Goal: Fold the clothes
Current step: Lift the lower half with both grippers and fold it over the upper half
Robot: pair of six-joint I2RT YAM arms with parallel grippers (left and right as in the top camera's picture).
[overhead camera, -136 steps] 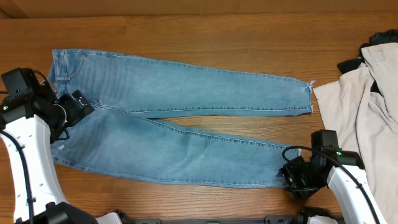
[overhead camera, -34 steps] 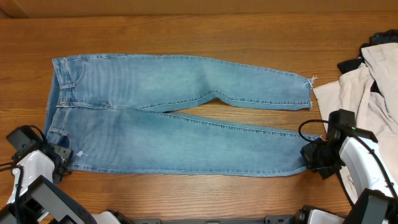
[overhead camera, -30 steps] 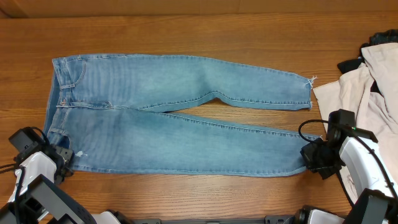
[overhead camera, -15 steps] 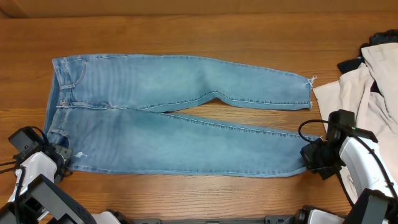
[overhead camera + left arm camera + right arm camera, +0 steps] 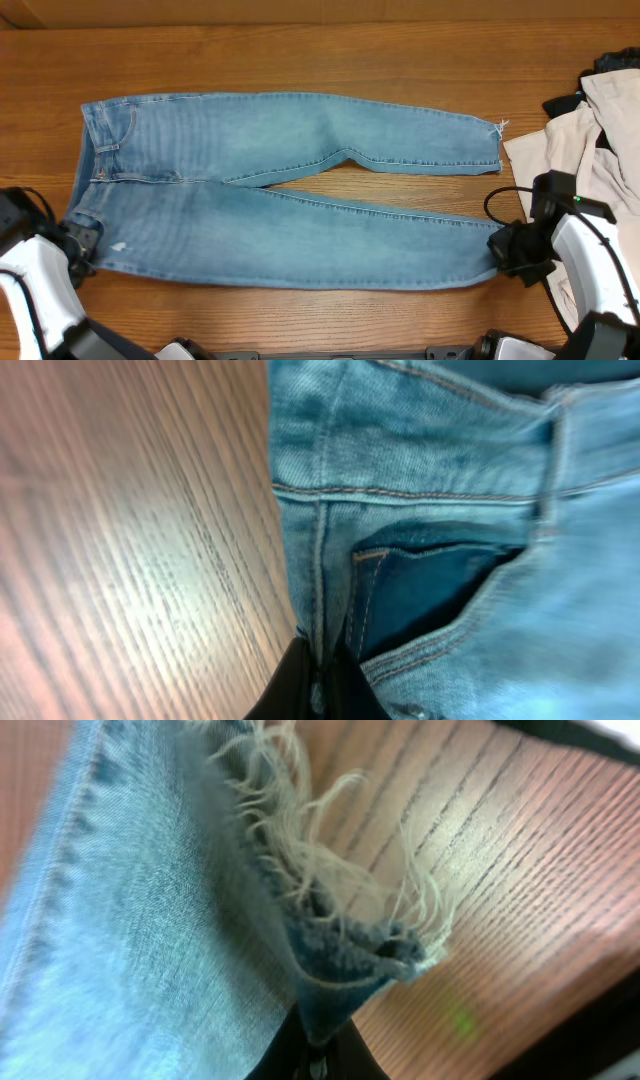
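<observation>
Next, my right gripper rises, carries the frayed hem outward and brings it down onto the far leg's hem (image 5: 495, 150) to release it, since the legs lie splayed apart.
The light blue jeans (image 5: 280, 180) lie flat on the wooden table, waist to the left, both legs running right and splayed apart at the crotch. My left gripper (image 5: 82, 243) is shut on the near corner of the waistband; in the left wrist view its jaws (image 5: 320, 685) pinch the side seam beside a pocket opening (image 5: 430, 585). My right gripper (image 5: 500, 248) is shut on the near leg's hem; the right wrist view shows the frayed hem corner (image 5: 345, 945) folded between the jaws (image 5: 318, 1050). The far leg's hem (image 5: 495, 150) lies loose.
A cream-beige garment (image 5: 590, 150) is heaped at the right edge, with a small black cloth (image 5: 565, 102) beside it, close to the jeans' hems. Bare wood (image 5: 300, 50) runs behind the jeans and along the front edge (image 5: 300, 315).
My left gripper has shut on the waistband corner and drawn it a little left. The waist now sits slightly skewed. The right gripper has kept its hold on the hem.
</observation>
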